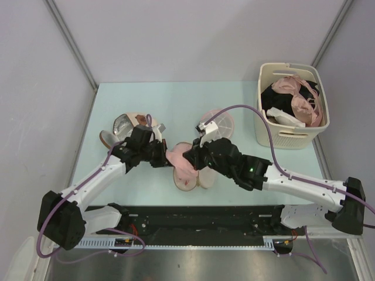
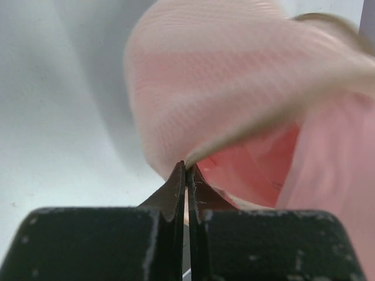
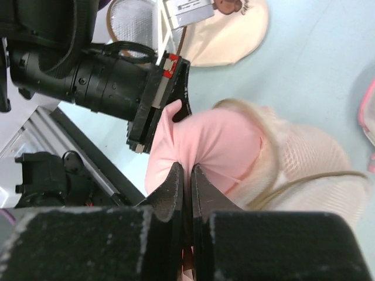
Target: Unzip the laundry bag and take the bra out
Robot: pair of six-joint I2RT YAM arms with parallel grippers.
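Observation:
Other clothes lie in the cream basket's far part (image 1: 282, 80), so my right gripper will next lift up from the bag, move outward and over that part, then go down and let go of the bra (image 1: 177, 157).
The laundry bag (image 1: 202, 177) is a pale cream mesh pouch lying open at the table's near middle. A plain pale pink garment (image 1: 177, 157) bulges out of its mouth between both grippers. My left gripper (image 1: 164, 155) is shut on the bag's beige rim (image 2: 246, 126); its mesh (image 2: 222, 76) fills much of that view. My right gripper (image 1: 188, 159) is shut on the pink bra fabric (image 3: 211, 143), which bunches between its fingers. The mesh bag (image 3: 310, 170) lies just right of the bra in the right wrist view, and the left gripper (image 3: 176, 105) touches the bundle from the upper left.
A cream basket (image 1: 293, 137) with black, white and pink clothes stands at the back right. A flat pink disc with white spokes (image 1: 221, 122) lies behind the right gripper. A beige dome with silver lining (image 1: 123, 124) lies behind the left arm, also in the right wrist view (image 3: 228, 35).

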